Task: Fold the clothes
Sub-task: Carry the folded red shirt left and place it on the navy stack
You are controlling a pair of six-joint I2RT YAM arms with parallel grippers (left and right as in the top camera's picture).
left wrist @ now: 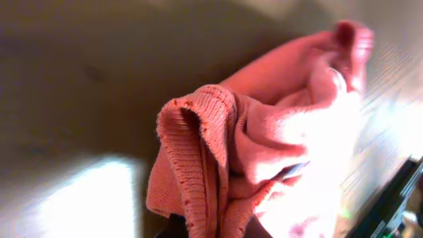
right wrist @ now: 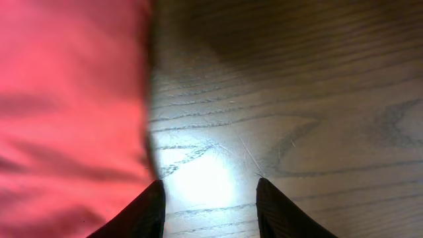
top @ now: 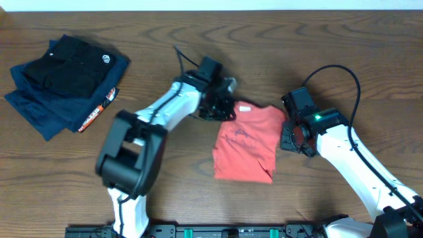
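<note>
The folded navy pile lies left of my left gripper in the overhead view, so next I will lift the T-shirt (top: 248, 142), carry it over the pile and release it.
The coral-red T-shirt (top: 248, 142) lies partly folded in the middle of the table, with a small white tag at its top left corner. My left gripper (top: 221, 106) is at that corner and is shut on a bunched ribbed edge of the T-shirt (left wrist: 211, 152), which fills the left wrist view. My right gripper (top: 294, 135) is just off the shirt's right edge, low over the wood. It is open and empty (right wrist: 210, 192), with the shirt's edge (right wrist: 73, 112) beside its left finger.
A folded pile of navy and black garments (top: 63, 79) with a white round logo lies at the far left. Bare wooden table (top: 344, 39) surrounds the shirt. The arm bases stand at the table's front edge.
</note>
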